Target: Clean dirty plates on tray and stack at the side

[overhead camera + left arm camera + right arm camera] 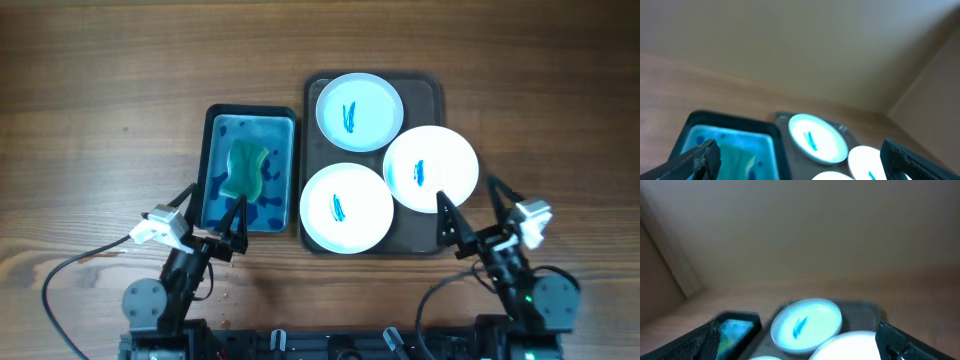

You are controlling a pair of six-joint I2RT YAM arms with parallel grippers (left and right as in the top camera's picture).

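Note:
My right gripper will tilt down, and it will also move lower so that it comes onto the near plate's rim [388, 225].
Three white plates lie on the dark brown tray [428, 88]: a far plate [359, 111], a near left plate [345, 207] and a right plate [430, 167] that overlaps the tray's right rim. Each has a blue smear at its centre. My left gripper [214, 214] is open and empty over the near edge of the blue basin [248, 170], wide apart in the left wrist view [800, 162]. My right gripper [470, 212] is open and empty at the tray's near right corner, wide apart in the right wrist view [800, 340].
The blue-lined basin holds blue liquid and a green sponge [245, 170], left of the tray. Bare wooden table [100, 100] lies to the left, right and far side. A wall shows beyond the table in both wrist views.

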